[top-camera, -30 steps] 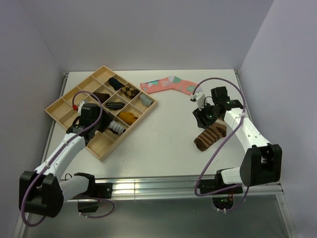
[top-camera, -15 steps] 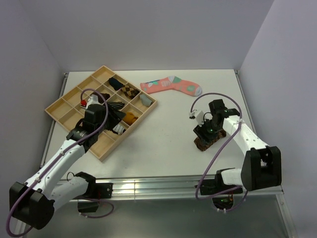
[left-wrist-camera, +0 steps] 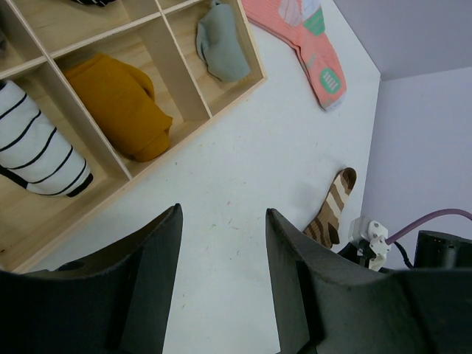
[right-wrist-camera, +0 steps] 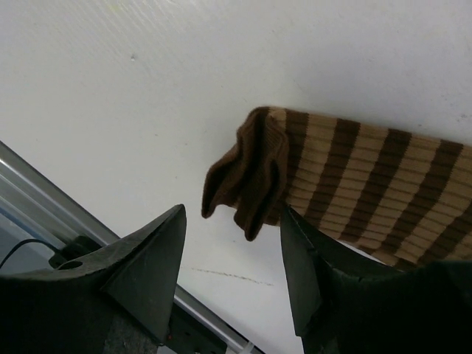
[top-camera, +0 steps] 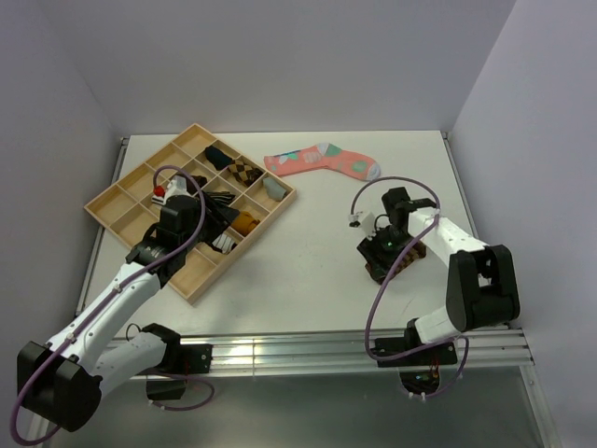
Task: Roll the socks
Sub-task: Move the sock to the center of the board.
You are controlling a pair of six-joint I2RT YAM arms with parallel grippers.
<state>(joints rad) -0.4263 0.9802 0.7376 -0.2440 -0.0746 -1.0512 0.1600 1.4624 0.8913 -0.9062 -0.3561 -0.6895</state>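
I need to lower my right gripper next onto the bunched dark cuff (top-camera: 373,272) (right-wrist-camera: 249,183) of the brown sock and close its open fingers there, because the cuff is just below the fingers.
The brown sock with tan bands (right-wrist-camera: 369,184) lies flat on the white table, its dark cuff (right-wrist-camera: 247,177) bunched and folded. My right gripper (right-wrist-camera: 232,212) is open, and the cuff sits just ahead of its fingertips, not pinched. From above, the right gripper (top-camera: 378,264) covers most of the brown sock (top-camera: 408,259). The short white sock with black stripes (left-wrist-camera: 33,151) is rolled in a tray compartment. My left gripper (left-wrist-camera: 223,212) hangs open and empty above the tray; from above, the left gripper (top-camera: 224,222) is over the tray's near right side.
The wooden divided tray (top-camera: 112,201) at the left holds several rolled socks, among them a mustard one (left-wrist-camera: 118,103) and a grey-green one (left-wrist-camera: 221,51). A coral-pink sock (top-camera: 322,161) lies flat at the back. The table's front rail (top-camera: 308,350) is near the right gripper.
The right gripper has come down and toward the front edge over the brown sock's cuff end, opening wider. The left arm swung right over the tray, then held still.
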